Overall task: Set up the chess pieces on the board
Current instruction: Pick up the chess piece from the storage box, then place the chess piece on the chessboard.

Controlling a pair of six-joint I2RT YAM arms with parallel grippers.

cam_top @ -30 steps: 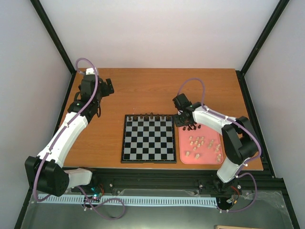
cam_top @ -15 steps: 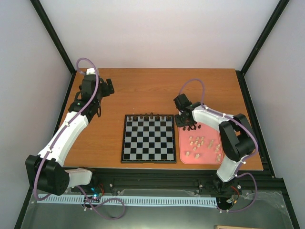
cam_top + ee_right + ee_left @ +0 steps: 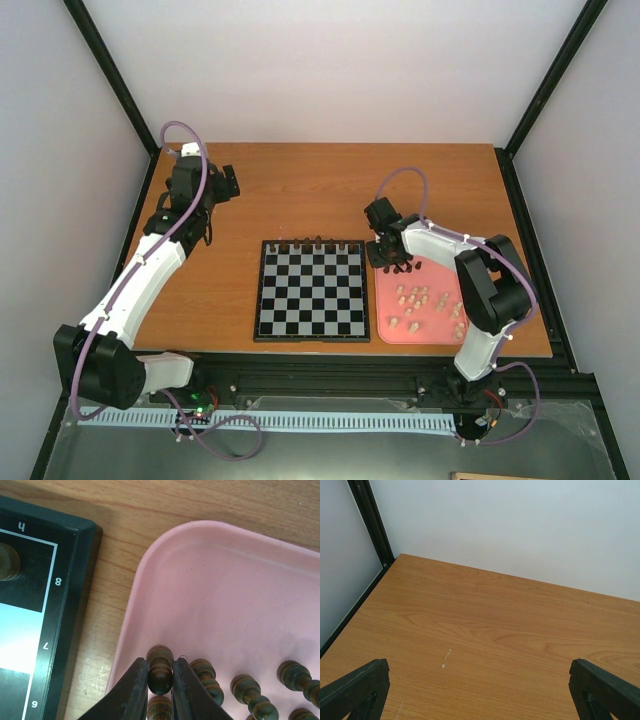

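The robot's right gripper should lift across the board (image 3: pixel 310 292), which is to its left in the top view, and set the pawn down on the second-farthest row's empty end square (image 3: pixel 270 259).
The black-and-silver board (image 3: pixel 310 292) lies at the table's middle, with several dark chess pieces (image 3: pixel 310 243) along its far row. The pink tray (image 3: pixel 447 335) to its right holds pale pieces (image 3: pixel 420 297). My right gripper (image 3: pixel 390 263) is over the tray's far left corner. In the right wrist view it (image 3: pixel 160 676) is shut on the round head of a dark pawn (image 3: pixel 160 659) that stands in the tray (image 3: pixel 210 570); more dark pieces (image 3: pixel 250 694) stand beside it. The board's corner (image 3: pixel 75 555) shows on the left, bearing one dark piece (image 3: pixel 7 562). My left gripper (image 3: pixel 228 183) hovers open over bare wood.
The left fingers (image 3: pixel 355 690) frame only the wooden tabletop (image 3: pixel 495 625) near the black corner post (image 3: pixel 370 520) and white wall. Another dark piece (image 3: pixel 160 707) stands right below the gripped pawn, between the right fingers.
The right jaws have closed onto the dark pawn's head. The right arm's elbow has shifted slightly left. The left arm has not moved.
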